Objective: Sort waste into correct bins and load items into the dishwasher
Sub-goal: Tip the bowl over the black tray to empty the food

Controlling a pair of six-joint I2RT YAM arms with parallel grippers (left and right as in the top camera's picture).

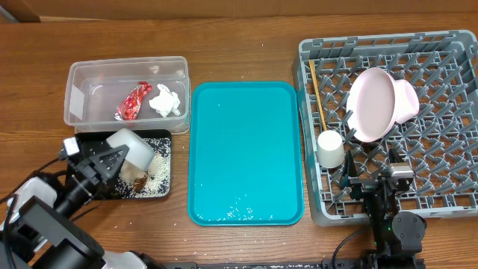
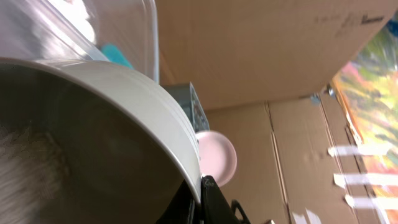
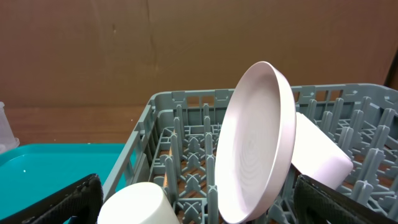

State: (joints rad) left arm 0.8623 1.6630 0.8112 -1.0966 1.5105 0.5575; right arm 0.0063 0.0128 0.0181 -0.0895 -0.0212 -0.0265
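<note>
I will lift my left gripper over the teal tray, then lower toward the pegs between chopsticks and plate, to its right in the overhead view.
My left gripper (image 1: 119, 155) is shut on the rim of an off-white bowl (image 1: 133, 146), tilted over the black tray (image 1: 171, 168). Rice bits (image 1: 157, 178) and a brown scrap (image 1: 138, 179) lie in that tray. In the left wrist view the bowl (image 2: 112, 124) fills the lower left of the frame, its rim pinched by my left gripper (image 2: 200, 202). A red wrapper (image 1: 133, 101) and a white tissue (image 1: 166, 101) lie in the clear tub (image 1: 89, 93). The grey rack (image 1: 306, 90) holds an upright plate (image 1: 371, 104), a pink bowl (image 1: 407, 101), a white cup (image 1: 330, 149) and chopsticks (image 1: 317, 93). My right gripper (image 1: 377, 187) stands open at the rack's front edge, holding nothing.
A teal tray (image 1: 246, 149) lies between the bins and the rack, with a few rice bits (image 1: 239, 211) near its front edge. In the right wrist view the plate (image 3: 255, 143) and the cup (image 3: 137, 205) stand just beyond my right gripper (image 3: 199, 208).
</note>
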